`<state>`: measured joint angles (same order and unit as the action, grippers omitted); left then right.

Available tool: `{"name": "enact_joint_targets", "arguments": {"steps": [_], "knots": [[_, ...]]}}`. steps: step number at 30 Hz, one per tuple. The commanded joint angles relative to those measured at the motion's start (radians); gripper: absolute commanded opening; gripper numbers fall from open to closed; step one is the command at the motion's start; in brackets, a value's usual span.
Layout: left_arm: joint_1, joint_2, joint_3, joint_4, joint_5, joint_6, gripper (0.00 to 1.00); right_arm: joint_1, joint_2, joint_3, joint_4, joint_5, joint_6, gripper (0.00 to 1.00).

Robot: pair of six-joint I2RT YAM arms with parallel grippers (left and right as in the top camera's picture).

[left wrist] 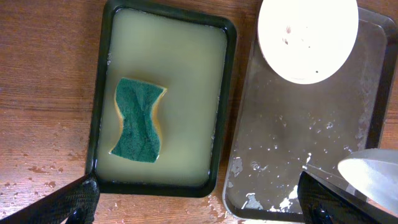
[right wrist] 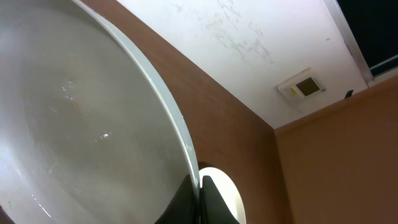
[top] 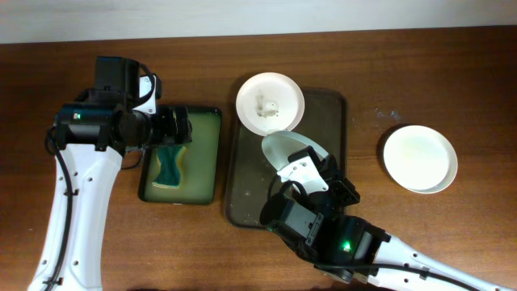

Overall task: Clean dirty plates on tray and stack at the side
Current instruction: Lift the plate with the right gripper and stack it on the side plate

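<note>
The third plate (top: 420, 159) (right wrist: 226, 188) lies clean beside the tray. The tilted second plate comes next, as my right gripper swings toward the third, lowers it flat on top and releases.
The dark brown tray (top: 335, 121) lies at mid-table; it also shows wet in the left wrist view (left wrist: 298, 149). A white plate (top: 270, 103) with a small smear sits on the tray's far left corner (left wrist: 308, 37). My right gripper (top: 311, 166) is shut on the rim of a second plate (top: 284, 150) and holds it tilted on edge above the tray; this plate fills the right wrist view (right wrist: 74, 124), the jaws (right wrist: 200, 193) pinching its rim. A third plate (top: 419, 158) lies on the table right of the tray. My left gripper (left wrist: 196, 202) is open and empty above the sponge tray.
A dark-green-rimmed tray (top: 214, 153) with pale yellowish liquid holds a teal sponge (top: 170, 166) left of the brown tray; both show in the left wrist view, the tray (left wrist: 227, 93) and the sponge (left wrist: 138, 119). Water drops lie on the wood.
</note>
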<state>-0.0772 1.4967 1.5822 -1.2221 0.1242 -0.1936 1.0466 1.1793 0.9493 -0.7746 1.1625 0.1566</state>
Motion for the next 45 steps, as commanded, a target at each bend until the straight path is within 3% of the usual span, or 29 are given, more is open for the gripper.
{"name": "enact_joint_targets", "arguments": {"steps": [1,18,22,24,27,29,31,34,39,44,45], "knots": [[0.0,-0.006,0.011,-0.001,0.011,0.009,1.0,0.007,0.001,0.018,0.003,0.036,0.008,0.04],[0.0,-0.006,0.011,-0.001,0.011,0.009,1.0,-0.011,0.001,0.018,0.005,0.041,0.01,0.04],[0.0,-0.006,0.011,-0.001,0.011,0.009,1.0,-0.126,0.001,0.018,0.003,0.05,0.152,0.04],[0.0,-0.006,0.011,-0.001,0.011,0.009,1.0,-0.232,-0.001,0.019,0.006,-0.006,0.26,0.04],[0.0,-0.006,0.011,-0.001,0.011,0.009,1.0,-0.463,-0.002,0.025,0.024,-0.422,0.275,0.04],[0.0,-0.006,0.011,-0.001,0.011,0.009,1.0,-0.69,-0.002,0.025,0.034,-0.745,0.259,0.04],[0.0,-0.006,0.011,-0.001,0.011,0.009,1.0,-0.859,0.0,0.025,0.034,-0.934,0.224,0.04],[0.0,-0.006,0.011,-0.001,0.011,0.009,1.0,-1.221,0.027,0.024,0.03,-1.218,0.188,0.04],[0.0,-0.006,0.011,-0.001,0.011,0.009,1.0,-1.656,0.196,0.024,0.035,-1.309,0.204,0.04],[0.0,-0.006,0.011,-0.001,0.011,0.009,1.0,-1.826,0.409,0.024,0.083,-1.427,0.252,0.04],[0.0,-0.006,0.011,-0.001,0.011,0.009,1.0,-1.835,0.439,0.024,0.084,-1.446,0.252,0.09]]}}
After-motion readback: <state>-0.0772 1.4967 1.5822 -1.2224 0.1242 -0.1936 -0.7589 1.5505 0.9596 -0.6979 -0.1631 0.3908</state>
